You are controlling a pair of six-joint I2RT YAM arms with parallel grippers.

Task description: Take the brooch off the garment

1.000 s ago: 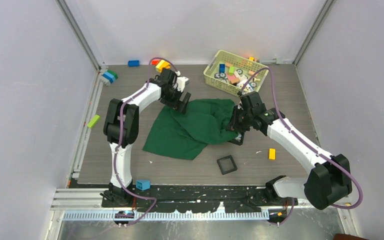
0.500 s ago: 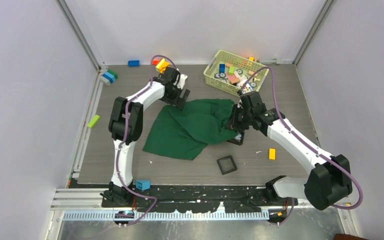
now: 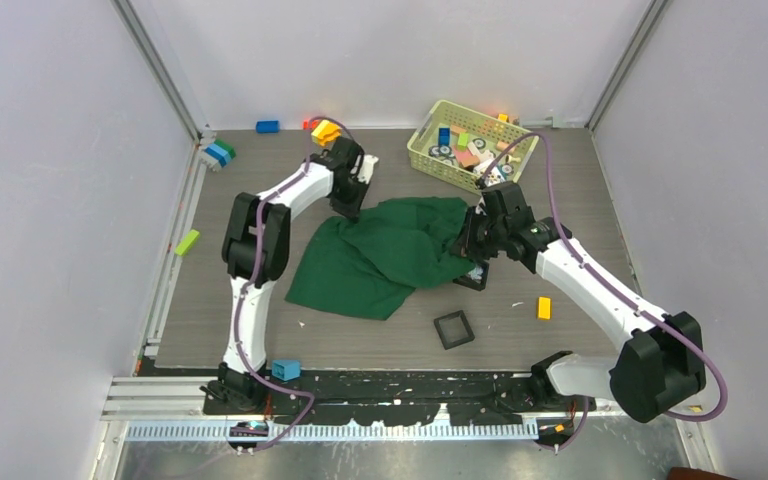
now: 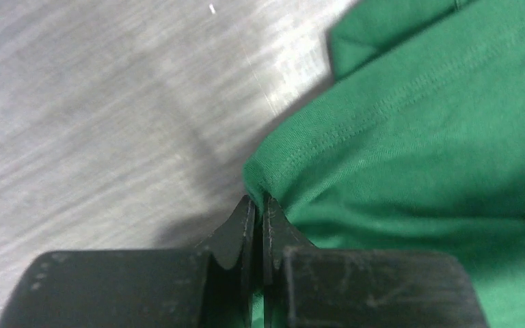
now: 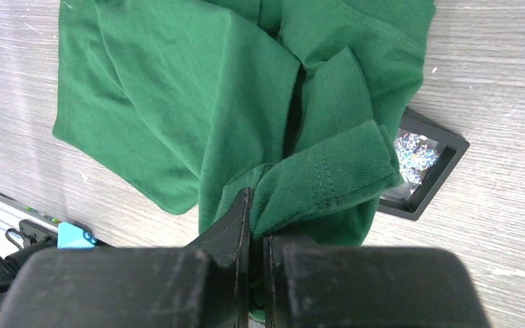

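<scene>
The garment lies crumpled between both grippers. My right gripper will next lift its fold up and outward, then lower it back toward my base and let it go above the tabletop.
The dark green garment (image 3: 380, 255) lies crumpled mid-table. My left gripper (image 3: 350, 207) is at its far left corner, shut on the hemmed edge (image 4: 273, 171) with cloth pinched between the tips (image 4: 260, 205). On the other side, my right gripper (image 3: 468, 247) is shut on a bunched fold of the garment (image 5: 314, 184), jaws (image 5: 258, 198) holding it slightly raised. A pale, spiky, glittery brooch (image 5: 413, 152) lies inside a black square tray (image 5: 451, 147) just beside that fold; the tray (image 3: 473, 277) peeks from under the cloth.
A second black square tray (image 3: 453, 329) sits nearer the front. A yellow-green basket (image 3: 422, 150) of toy pieces stands at the back right. Loose blocks: orange (image 3: 544, 308), blue (image 3: 286, 370), lime (image 3: 187, 242), yellow (image 3: 324, 129), blue (image 3: 267, 126).
My left gripper swung down onto the garment's far left corner and closed on its edge. The right gripper kept its hold and barely moved.
</scene>
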